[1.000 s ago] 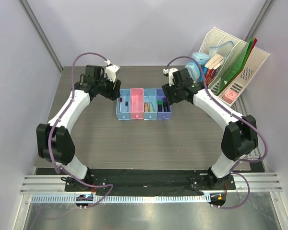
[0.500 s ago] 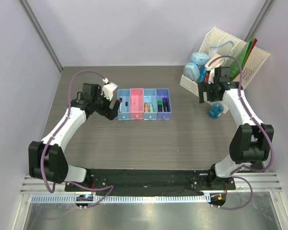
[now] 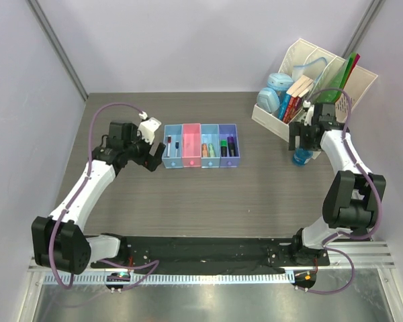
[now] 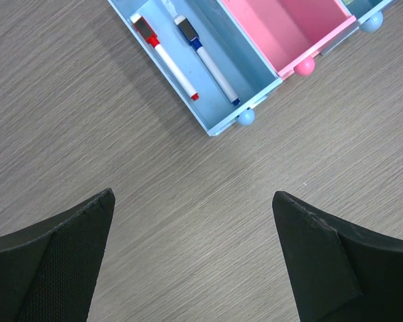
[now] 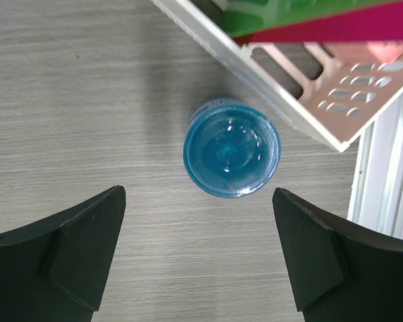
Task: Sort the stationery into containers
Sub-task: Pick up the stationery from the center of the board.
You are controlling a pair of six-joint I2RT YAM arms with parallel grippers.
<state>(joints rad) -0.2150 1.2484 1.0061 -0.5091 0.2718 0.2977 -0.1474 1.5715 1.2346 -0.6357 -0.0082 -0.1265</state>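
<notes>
My right gripper comes down next, fingers open around the top of the round blue jar [image 3: 301, 157] [image 5: 232, 147], since the jar stands below, ahead of its fingers.
The row of four joined trays [image 3: 191, 134] sits mid-table. The left light blue tray [image 4: 252, 90] holds a red-capped marker [image 4: 166, 67] and a blue-capped marker [image 4: 208, 64]. The pink tray [image 4: 289, 27] beside it shows bare. Highlighters [image 3: 224, 147] lie in the two right trays. My left gripper [image 4: 192, 196] is open and empty over bare table just left of the trays [image 3: 154, 159]. The round blue jar [image 5: 232, 147] stands on the table by the rack's corner. My right gripper [image 5: 199, 192] is open above it, the jar just ahead of the fingertips [image 3: 302, 142].
A white slanted file rack [image 3: 361, 79] with books and green folders stands at the back right, and its corner [image 5: 336, 137] lies close to the jar. Two round blue objects [image 3: 274, 94] sit at the rack's left end. The table's right edge [image 5: 389, 181] is near.
My right arm has swung from the trays to the right and now hangs over the blue jar. My left arm has drawn back left, away from the trays.
</notes>
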